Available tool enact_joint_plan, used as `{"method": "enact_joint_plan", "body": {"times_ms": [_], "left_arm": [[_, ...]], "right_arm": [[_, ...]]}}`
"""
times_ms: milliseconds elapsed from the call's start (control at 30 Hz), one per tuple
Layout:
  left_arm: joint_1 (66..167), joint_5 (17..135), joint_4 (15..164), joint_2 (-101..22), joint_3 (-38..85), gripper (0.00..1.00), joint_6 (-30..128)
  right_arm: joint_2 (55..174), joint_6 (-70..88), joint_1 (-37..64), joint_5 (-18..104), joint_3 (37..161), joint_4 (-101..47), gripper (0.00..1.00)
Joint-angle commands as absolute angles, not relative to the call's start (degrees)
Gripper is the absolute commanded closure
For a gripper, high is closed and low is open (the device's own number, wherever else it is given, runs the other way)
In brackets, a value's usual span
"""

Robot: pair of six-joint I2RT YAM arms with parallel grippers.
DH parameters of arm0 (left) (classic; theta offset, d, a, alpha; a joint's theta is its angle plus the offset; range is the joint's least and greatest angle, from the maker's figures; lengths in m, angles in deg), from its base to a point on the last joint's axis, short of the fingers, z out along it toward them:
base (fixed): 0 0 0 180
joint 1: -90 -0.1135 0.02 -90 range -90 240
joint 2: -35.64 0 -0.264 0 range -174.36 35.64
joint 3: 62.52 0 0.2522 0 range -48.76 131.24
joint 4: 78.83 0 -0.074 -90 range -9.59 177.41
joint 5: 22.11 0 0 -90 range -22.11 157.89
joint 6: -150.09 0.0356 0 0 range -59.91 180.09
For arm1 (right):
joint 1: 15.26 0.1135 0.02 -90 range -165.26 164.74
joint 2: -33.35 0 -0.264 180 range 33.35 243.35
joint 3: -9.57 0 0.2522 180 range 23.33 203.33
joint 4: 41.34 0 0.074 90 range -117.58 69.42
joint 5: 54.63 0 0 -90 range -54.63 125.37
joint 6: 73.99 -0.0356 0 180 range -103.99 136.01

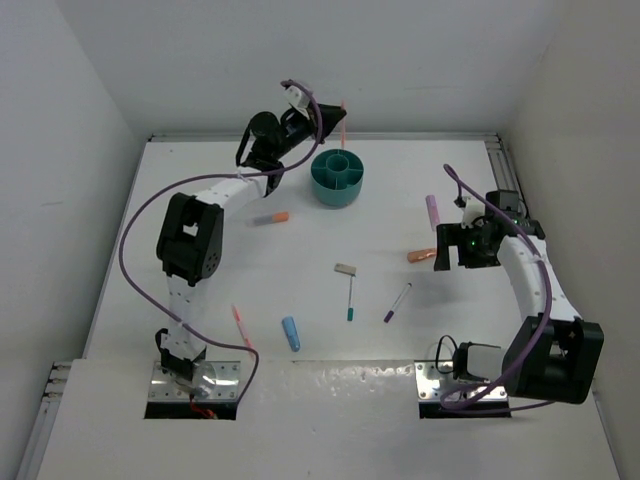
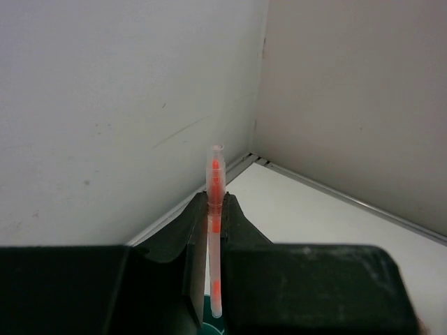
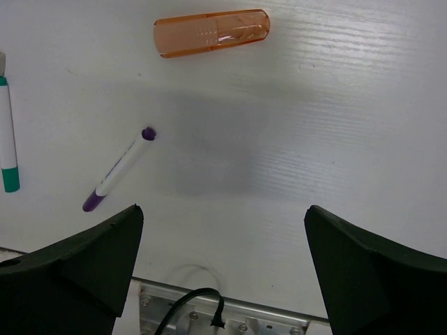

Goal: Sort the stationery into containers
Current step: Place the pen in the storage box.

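My left gripper will next bring the red pen down toward the round middle section of the cup.
The round teal cup (image 1: 337, 178) with inner dividers stands at the back middle. My left gripper (image 1: 333, 127) is shut on a thin red pen (image 1: 343, 116) and holds it upright just above the cup's far side. In the left wrist view the pen (image 2: 215, 230) is pinched between the fingers (image 2: 241, 230) of that gripper (image 2: 215, 204). My right gripper (image 1: 441, 250) is open and empty (image 3: 223, 216), right beside an orange cylinder (image 1: 421, 256) that also shows in the right wrist view (image 3: 211, 33).
On the table lie a lilac cylinder (image 1: 432, 210), a grey-beige block (image 1: 345, 269), a teal-ended pen (image 1: 351, 300), a purple-ended pen (image 1: 397, 302), a blue cylinder (image 1: 291, 333), a second red pen (image 1: 240, 326) and an orange-tipped piece (image 1: 271, 218). Walls close in on three sides.
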State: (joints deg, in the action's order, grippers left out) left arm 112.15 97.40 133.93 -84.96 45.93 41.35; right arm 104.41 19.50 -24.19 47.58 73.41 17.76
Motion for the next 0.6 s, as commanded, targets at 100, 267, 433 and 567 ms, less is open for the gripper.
{"method": "enact_joint_plan", "body": {"times_ms": [100,267,433,567], "left_arm": [[112.41,96.01,140.49,-88.11,48.01,1.00,41.89],[112.50,95.49,140.93,-89.95,46.69,1.00,43.82],[112.32,94.87,140.05,-90.92,45.11,1.00,45.23],[112.32,93.65,137.17,-90.40,43.18,0.98,45.68]], "right_arm": [[105.85,20.32,-24.57,48.03,76.59,17.24,0.04],[106.73,19.71,-24.58,48.03,77.20,16.89,0.04],[107.17,20.06,-24.66,47.94,77.64,17.24,0.04],[107.17,20.06,-24.75,48.03,77.91,17.15,0.04]]}}
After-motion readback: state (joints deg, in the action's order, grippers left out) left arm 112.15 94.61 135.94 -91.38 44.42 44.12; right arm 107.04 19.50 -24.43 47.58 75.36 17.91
